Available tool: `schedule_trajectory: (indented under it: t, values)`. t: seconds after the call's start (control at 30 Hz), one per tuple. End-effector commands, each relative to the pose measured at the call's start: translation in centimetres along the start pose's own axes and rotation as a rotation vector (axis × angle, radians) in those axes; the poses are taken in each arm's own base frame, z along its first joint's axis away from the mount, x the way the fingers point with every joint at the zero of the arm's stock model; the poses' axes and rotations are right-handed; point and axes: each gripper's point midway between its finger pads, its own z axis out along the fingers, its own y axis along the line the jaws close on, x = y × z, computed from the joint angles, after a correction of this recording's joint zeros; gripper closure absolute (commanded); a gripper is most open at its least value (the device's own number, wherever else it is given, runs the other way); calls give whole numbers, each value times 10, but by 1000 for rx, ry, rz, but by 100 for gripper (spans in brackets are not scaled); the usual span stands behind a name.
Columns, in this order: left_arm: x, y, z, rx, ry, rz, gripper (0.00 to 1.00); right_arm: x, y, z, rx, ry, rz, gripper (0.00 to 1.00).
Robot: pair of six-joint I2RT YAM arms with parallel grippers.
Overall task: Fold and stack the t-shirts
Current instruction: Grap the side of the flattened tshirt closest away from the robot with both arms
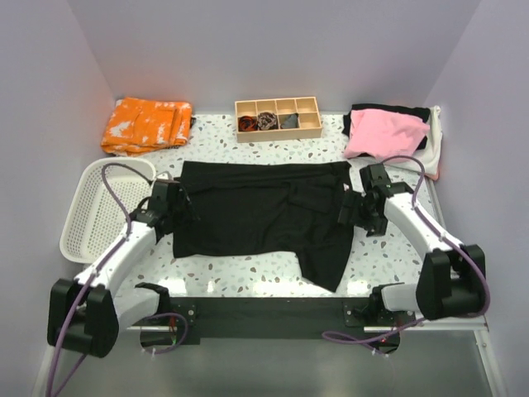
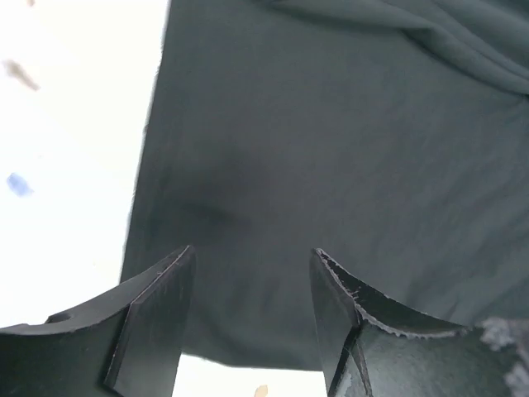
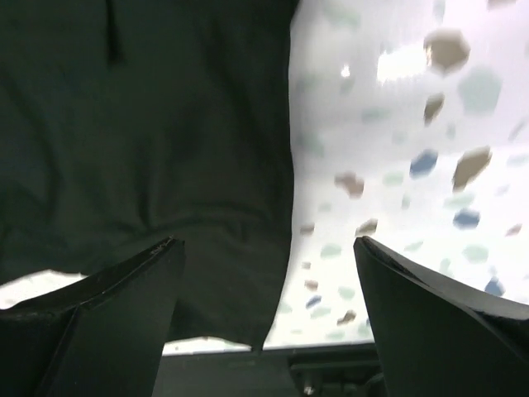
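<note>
My left gripper hovers beyond the black t-shirt's near corner point(image 1: 177, 254) by the basket, so it needs to move back and down to that corner.
A large black t-shirt point(image 1: 260, 211) lies spread on the speckled table, one part trailing toward the near edge. My left gripper point(image 1: 178, 207) hovers over its left edge, jaws open with only cloth point(image 2: 331, 149) beneath them. My right gripper point(image 1: 351, 211) hangs over the shirt's right edge point(image 3: 165, 132), jaws wide open and empty, half over bare table. A pink t-shirt point(image 1: 384, 132) lies on a black one and a white one, piled at the back right.
An orange patterned cloth point(image 1: 147, 124) lies at the back left. A wooden divided tray point(image 1: 278, 118) with small rolled fabrics stands at the back centre. A white mesh basket point(image 1: 99, 207) sits at the left, beside my left arm.
</note>
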Motion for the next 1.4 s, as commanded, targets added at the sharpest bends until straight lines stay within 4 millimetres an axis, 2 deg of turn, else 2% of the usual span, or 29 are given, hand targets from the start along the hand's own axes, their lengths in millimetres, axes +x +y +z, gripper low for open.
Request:
schedule_trajectory:
  t: [0.0,0.07,0.1,0.2,0.23,0.4,0.47,0.6,0.83,1.07,1.23,1.37]
  values:
    - [16,32,-24,-118,-31,-161,39,34,4,-22,-20,-15,87,12]
    - [21,31,-33,-104,-56,-179,39,46,8,-27,-29,-46,101,12]
    - [24,28,-36,-103,-53,-225,39,60,2,-23,-5,-20,103,12]
    - [39,31,-39,-135,-19,-251,39,84,-5,-20,-9,9,122,12]
    - [43,30,-39,-142,-12,-240,39,88,-6,-19,-14,9,128,12]
    - [82,50,-32,-249,105,-290,39,109,-17,-22,-23,18,167,12]
    - [89,50,-31,-249,115,-293,40,116,-20,-20,-22,32,178,12]
    - [86,57,-30,-275,75,-336,39,129,-11,-14,-97,65,185,13]
    - [85,64,-23,-307,34,-371,38,132,-1,-9,-140,106,160,21]
    - [92,68,-11,-337,34,-400,38,135,4,2,-151,148,114,21]
    - [77,67,-10,-337,-28,-404,40,141,8,11,-171,184,109,26]
    - [70,70,-11,-354,-61,-400,45,142,16,15,-212,193,109,34]
